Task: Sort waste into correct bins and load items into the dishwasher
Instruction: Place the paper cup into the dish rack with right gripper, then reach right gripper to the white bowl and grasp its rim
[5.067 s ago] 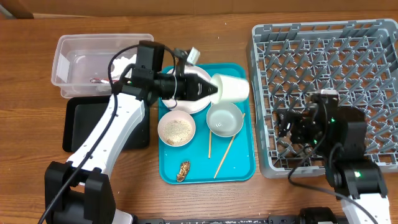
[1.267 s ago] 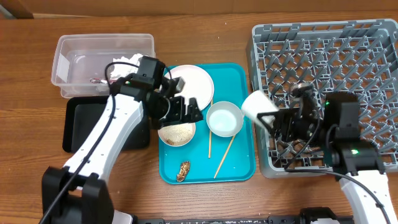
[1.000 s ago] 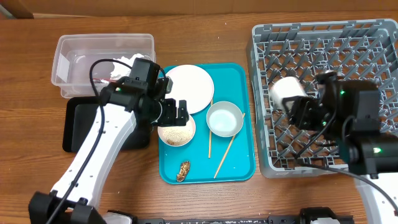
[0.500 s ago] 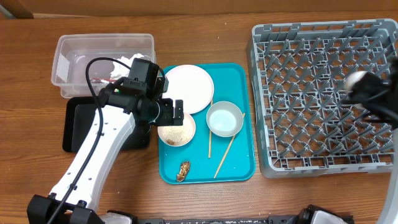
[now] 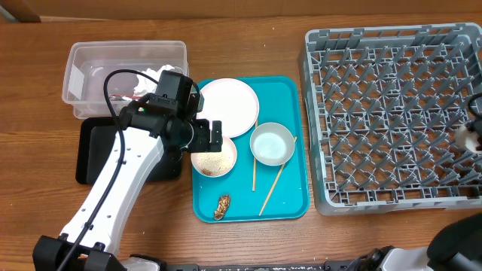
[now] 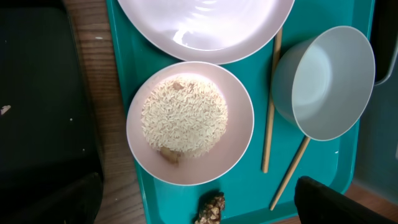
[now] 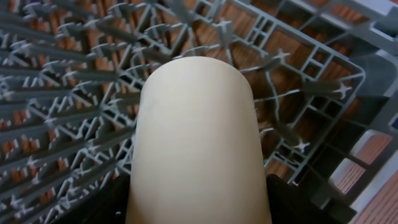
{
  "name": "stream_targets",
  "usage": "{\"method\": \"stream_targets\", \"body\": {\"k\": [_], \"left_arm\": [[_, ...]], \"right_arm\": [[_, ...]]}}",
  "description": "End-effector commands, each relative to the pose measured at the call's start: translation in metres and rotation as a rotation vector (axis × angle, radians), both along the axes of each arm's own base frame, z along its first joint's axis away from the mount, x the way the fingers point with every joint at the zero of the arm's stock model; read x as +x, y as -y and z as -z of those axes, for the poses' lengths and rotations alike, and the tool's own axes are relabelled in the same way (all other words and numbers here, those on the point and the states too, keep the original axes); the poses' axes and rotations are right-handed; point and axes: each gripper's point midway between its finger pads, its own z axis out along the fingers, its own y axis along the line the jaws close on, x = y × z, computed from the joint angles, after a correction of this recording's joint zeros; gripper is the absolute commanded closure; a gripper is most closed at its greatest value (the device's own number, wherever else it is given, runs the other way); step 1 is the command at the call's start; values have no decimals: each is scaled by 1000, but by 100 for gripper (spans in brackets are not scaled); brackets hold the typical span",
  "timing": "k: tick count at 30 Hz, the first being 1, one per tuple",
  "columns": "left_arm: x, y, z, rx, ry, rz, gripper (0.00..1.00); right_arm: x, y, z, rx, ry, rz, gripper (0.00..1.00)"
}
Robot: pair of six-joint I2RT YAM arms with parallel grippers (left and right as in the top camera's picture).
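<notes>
The rack's near corner wires are below and behind my right gripper. I will next lower it and ease it back to release the white cup onto them.
My left gripper hangs open over a small white bowl heaped with rice grains, nothing between its fingers. A brown food scrap lies on the teal tray just below the bowl. A pale plate, a blue-grey bowl and two chopsticks share that tray. My right gripper is shut on a white cup above the grey dish rack, at its right edge; the overhead view nearly cuts it off.
The clear tub at back left holds a white tissue and a red wrapper. In front of it the black tray lies partly under my left arm. The teal tray sits between it and the rack.
My right gripper has taken the cup from my left gripper and carried it rightward across the rack, to its right edge. The left gripper has moved over the rice bowl.
</notes>
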Motion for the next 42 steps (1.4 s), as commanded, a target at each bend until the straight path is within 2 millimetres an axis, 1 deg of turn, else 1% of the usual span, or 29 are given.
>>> {"method": "stream_targets", "body": {"k": [1,6,8,10,12,13,17,21,26,28,31,34,36,39,40,42], "left_arm": [[3,-1,-9,2,32,5,0],[3,-1,-9,3,32,5,0],[3,-1,-9,3,32,5,0],[3,-1,-9,3,32,5,0],[3,-1,-9,2,32,5,0],[3,-1,-9,2,33,4,0],[3,-1,-9,2,35,4,0],[3,-1,-9,2,35,4,0],[3,-1,-9,2,35,5,0],[3,-1,-9,2,34,5,0],[2,-1,-8,4,31,5,0],[2,-1,-8,4,31,5,0],[3,-1,-8,4,31,5,0],[3,-1,-8,4,31,5,0],[3,-1,-8,4,32,5,0],[3,-1,-8,4,31,5,0]], "right_arm": [[-3,11,1,15,2,53,50],[-9,17,18,52,-38,75,50],[-10,17,25,69,-55,77,44],[-11,15,29,84,-68,76,31],[-4,14,30,97,-38,67,9],[-1,13,29,104,-20,62,0],[11,6,26,151,41,38,0],[10,3,27,160,36,36,0],[11,-8,26,217,51,20,0],[18,-19,21,272,100,-6,0],[24,-29,9,294,158,-51,0],[32,-43,-15,303,253,-117,0],[39,-57,-35,298,321,-191,0],[49,-92,-65,280,411,-352,0],[51,-107,-74,270,431,-417,0],[54,-137,-84,257,440,-523,0]]}}
